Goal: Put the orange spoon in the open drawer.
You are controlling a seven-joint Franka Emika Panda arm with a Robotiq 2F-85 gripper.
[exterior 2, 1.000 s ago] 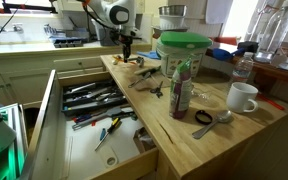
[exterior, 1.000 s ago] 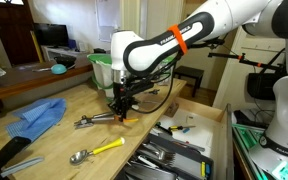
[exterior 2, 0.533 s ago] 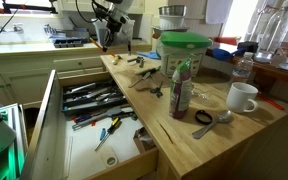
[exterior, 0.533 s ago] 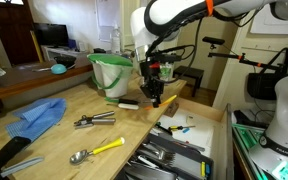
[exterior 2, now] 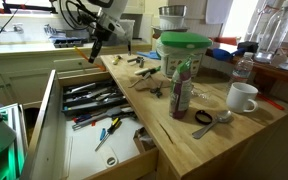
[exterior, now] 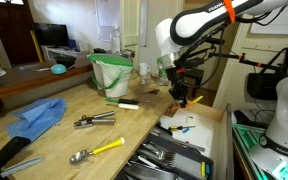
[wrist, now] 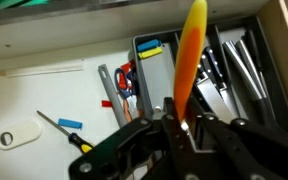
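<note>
My gripper lowers to the cutlery tray's side nearest the screwdriver next and releases the orange spoon there, because the open drawer (exterior 2: 84, 150) lies below the held spoon.
My gripper (wrist: 174, 120) is shut on the orange spoon (wrist: 189, 55), which sticks out from between the fingers. It hangs in the air above the open drawer (wrist: 44, 55), over the cutlery-tray part. In both exterior views the gripper (exterior: 182, 97) (exterior 2: 94, 52) is just past the counter edge, over the far end of the pale wood drawer (exterior: 206, 128) (exterior 2: 84, 150). In the wrist view the spoon shows as a long orange shape at the fingers (exterior: 183, 101).
A metal can opener (exterior: 92, 120), a yellow-handled spoon (exterior: 96, 151), a blue cloth (exterior: 39, 117) and a green bucket (exterior: 112, 72) are on the counter. A bottle (exterior 2: 181, 90) and a white mug (exterior 2: 242, 97) stand nearer its other end. Cutlery (exterior 2: 89, 97) and a small screwdriver (wrist: 59, 122) lie in the drawer.
The gripper rose from the counter beside the can opener with the orange spoon in it and swung sideways off the counter to above the open drawer.
</note>
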